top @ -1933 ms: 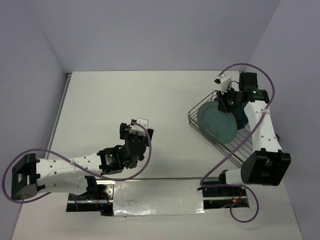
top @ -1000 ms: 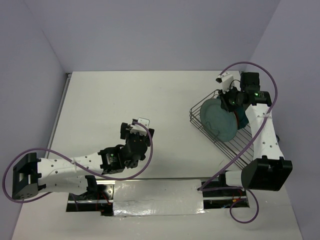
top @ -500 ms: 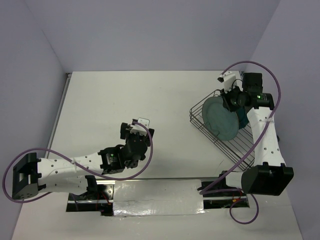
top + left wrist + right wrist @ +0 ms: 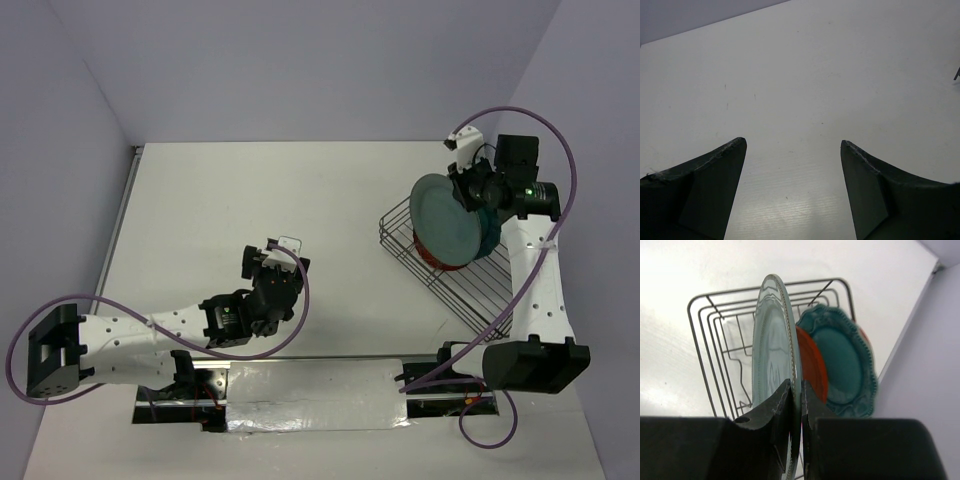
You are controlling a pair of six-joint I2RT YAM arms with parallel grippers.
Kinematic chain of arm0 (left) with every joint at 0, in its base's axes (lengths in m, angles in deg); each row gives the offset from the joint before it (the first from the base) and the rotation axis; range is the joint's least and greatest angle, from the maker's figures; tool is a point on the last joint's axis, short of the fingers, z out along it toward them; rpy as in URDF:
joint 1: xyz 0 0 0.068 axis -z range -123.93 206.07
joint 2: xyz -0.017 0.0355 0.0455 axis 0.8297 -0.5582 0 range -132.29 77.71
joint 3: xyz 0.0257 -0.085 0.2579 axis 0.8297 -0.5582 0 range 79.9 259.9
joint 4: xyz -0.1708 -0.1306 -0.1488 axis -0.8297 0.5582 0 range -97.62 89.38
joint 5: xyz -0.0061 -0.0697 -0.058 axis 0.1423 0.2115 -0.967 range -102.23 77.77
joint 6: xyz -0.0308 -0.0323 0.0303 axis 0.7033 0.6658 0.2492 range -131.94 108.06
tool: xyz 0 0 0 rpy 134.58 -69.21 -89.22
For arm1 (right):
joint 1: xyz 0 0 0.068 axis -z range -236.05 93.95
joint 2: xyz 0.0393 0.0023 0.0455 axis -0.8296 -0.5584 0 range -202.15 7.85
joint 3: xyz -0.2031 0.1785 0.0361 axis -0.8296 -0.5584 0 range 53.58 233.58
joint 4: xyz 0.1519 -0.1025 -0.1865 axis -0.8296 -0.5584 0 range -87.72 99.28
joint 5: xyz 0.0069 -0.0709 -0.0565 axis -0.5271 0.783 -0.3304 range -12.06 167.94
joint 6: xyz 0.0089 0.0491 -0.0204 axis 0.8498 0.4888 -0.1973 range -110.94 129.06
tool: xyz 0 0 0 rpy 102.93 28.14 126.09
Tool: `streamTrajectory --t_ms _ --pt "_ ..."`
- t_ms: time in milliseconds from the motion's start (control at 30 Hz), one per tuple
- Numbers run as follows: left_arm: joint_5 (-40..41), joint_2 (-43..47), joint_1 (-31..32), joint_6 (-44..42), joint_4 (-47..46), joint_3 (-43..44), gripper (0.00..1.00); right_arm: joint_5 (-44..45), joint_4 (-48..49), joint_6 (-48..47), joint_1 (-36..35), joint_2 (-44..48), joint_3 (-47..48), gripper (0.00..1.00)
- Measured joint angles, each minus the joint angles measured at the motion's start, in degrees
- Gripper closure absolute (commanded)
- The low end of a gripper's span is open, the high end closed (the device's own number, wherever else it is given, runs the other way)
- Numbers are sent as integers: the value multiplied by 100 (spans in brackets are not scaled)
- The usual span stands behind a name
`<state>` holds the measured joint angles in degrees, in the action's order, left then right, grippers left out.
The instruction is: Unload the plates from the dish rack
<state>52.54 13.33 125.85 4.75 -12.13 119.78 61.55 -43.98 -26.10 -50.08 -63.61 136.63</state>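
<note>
The pale grey-green plate should swing past the dish rack and down, and then I should release it, since bare tabletop is below my right gripper and to its left in the top view.
My right gripper [image 4: 796,387] is shut on the rim of the pale grey-green plate [image 4: 771,355], holding it on edge above the dish rack [image 4: 715,335]. From above, that plate [image 4: 446,221] hangs over the wire rack [image 4: 470,290] at the table's right. A red-orange plate [image 4: 815,367] and a dark teal scalloped plate [image 4: 845,360] stand behind it in the rack; red [image 4: 432,258] shows under the lifted plate. My left gripper [image 4: 793,145] is open over bare table, slightly left of the middle [image 4: 280,258].
The rack sits close to the right wall [image 4: 925,370] and near the table's right edge. White tabletop [image 4: 270,190] stretches between the two arms. A purple cable [image 4: 535,125] loops above the right arm.
The right gripper has lifted the grey-green plate up and back out of the rack, uncovering the red-orange plate below. The left arm has stayed where it was.
</note>
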Motion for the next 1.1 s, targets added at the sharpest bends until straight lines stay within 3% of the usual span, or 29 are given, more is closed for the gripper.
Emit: streamTrajectory --t_ms 433,667,900,1100 --pt "-11 181 0 7 -7 0 12 81 -61 339 -11 348 553 100" --pt "-74 345 0 17 -15 0 12 291 -92 885 -11 365 1423 100" --pt "-575 973 0 -9 -328 -291 12 323 584 2282 -13 446 2028 100" --pt "-1394 2153 0 -33 -748 -905 10 -107 2398 4507 -116 686 826 100"
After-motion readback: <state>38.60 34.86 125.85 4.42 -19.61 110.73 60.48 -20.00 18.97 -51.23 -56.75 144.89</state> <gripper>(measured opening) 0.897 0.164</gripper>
